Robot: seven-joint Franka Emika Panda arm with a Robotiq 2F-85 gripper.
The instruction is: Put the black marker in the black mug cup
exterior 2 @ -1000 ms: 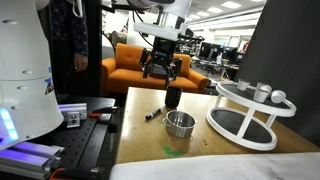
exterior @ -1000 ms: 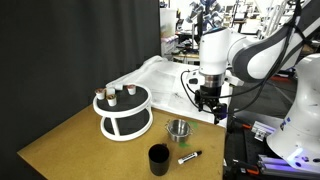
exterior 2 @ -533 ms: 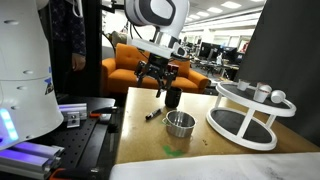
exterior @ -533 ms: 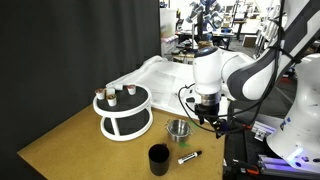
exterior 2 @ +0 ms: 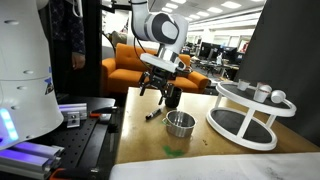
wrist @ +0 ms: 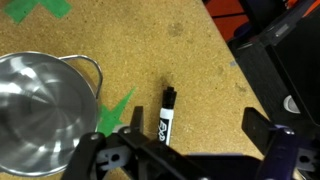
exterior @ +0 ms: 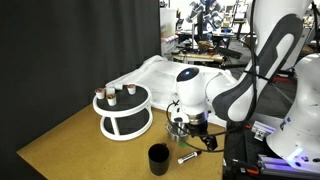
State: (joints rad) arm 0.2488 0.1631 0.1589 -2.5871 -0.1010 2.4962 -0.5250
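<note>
I will move my gripper toward the metal cup and lower it around the marker's pale label (exterior: 188, 157) (wrist: 165, 126), because the black marker is nearer the finger by that cup.
The black marker (wrist: 166, 117) lies flat on the wooden table, pale label toward me, just right of a green tape mark. It also shows in both exterior views (exterior: 187, 157) (exterior 2: 152, 114). My gripper (wrist: 172, 138) is open and empty, hanging low over the table with the marker between its fingers but nearer the left finger. The gripper also shows in both exterior views (exterior: 197, 138) (exterior 2: 160, 92). The black mug cup (exterior: 158, 158) stands upright near the table's front edge, beside the marker; in an exterior view it (exterior 2: 173, 98) is partly behind the gripper. It is out of the wrist view.
A shiny metal cup (wrist: 35, 105) (exterior: 177, 127) (exterior 2: 180, 123) stands close to the left of the marker. A white round two-level rack (exterior: 124, 112) (exterior 2: 245, 112) holds small items. The table edge and black equipment (wrist: 285, 70) lie just right of the marker.
The arm has come down and moved toward the table's front, from higher up, to the right of the metal cup, to low over the marker. The jaws stay open. Marker and cups have not moved.
</note>
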